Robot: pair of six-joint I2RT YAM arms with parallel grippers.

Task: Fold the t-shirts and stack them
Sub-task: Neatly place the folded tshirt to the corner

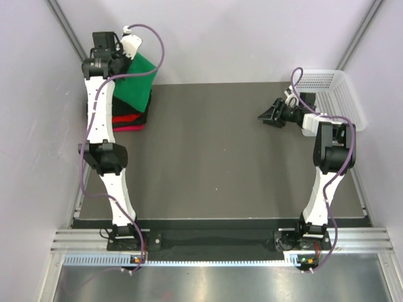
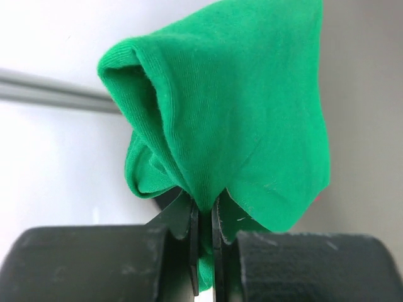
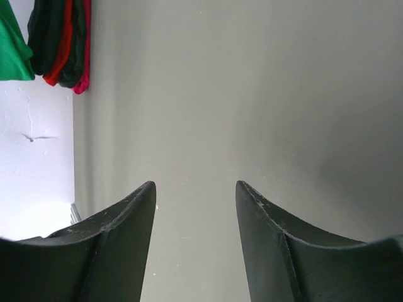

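My left gripper should next lower the green t-shirt (image 1: 134, 85) onto the folded stack (image 1: 129, 118) and let go of it, because it is still hanging above the black and red layers.
The bright green t-shirt (image 1: 134, 85) hangs folded from my left gripper (image 1: 126, 55) at the table's far left corner. In the left wrist view the gripper (image 2: 204, 217) is shut on a bunched fold of the green cloth (image 2: 252, 113). Under it lies a folded stack with the black t-shirt (image 1: 137, 112) over the red t-shirt (image 1: 129, 126). My right gripper (image 1: 266, 116) is open and empty above the bare table at the right. Its wrist view (image 3: 195, 192) shows the stack (image 3: 62, 41) and a green corner (image 3: 11, 47) far off at the upper left.
A white mesh basket (image 1: 337, 94) stands at the far right, behind the right arm. The dark grey table (image 1: 214, 163) runs between the arms. White walls close in at the left, back and right.
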